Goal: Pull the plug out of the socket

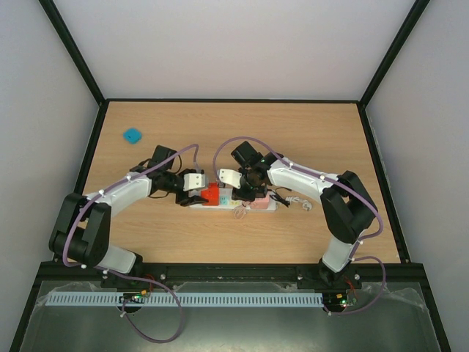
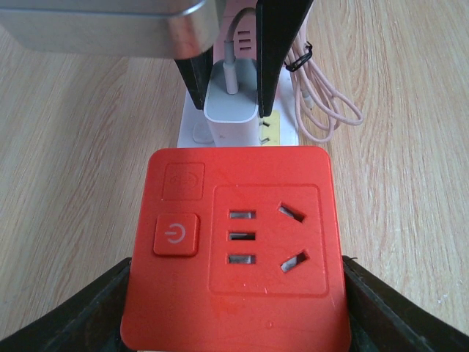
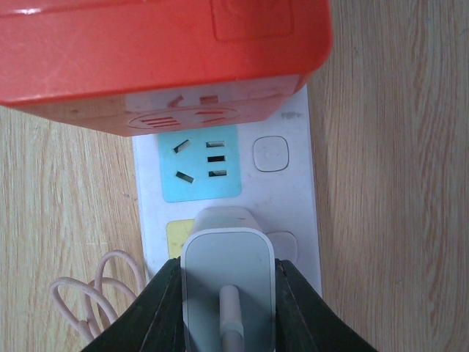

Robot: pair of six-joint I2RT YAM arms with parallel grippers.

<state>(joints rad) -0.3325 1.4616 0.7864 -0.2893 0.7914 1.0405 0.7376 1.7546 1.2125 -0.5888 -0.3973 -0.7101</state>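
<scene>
The bare tabletop beside the blue object is outward, to the left in the top view, so my left gripper needs to lift the red block, carry it over there, lower it and let it go.
The socket is a long white power strip lying mid-table, with blue and yellow outlet faces showing in the right wrist view. A white charger plug with a pink cable stands over the yellow face; I cannot tell whether it is fully seated. My right gripper is shut on its sides. The plug also shows in the left wrist view. A red socket block sits on the strip's left end. My left gripper is shut on it, one finger on each side.
The coiled pink cable lies on the table beside the strip. The strip's short white cord trails off its right end. A small blue object lies at the far left. The table is edged by a black frame.
</scene>
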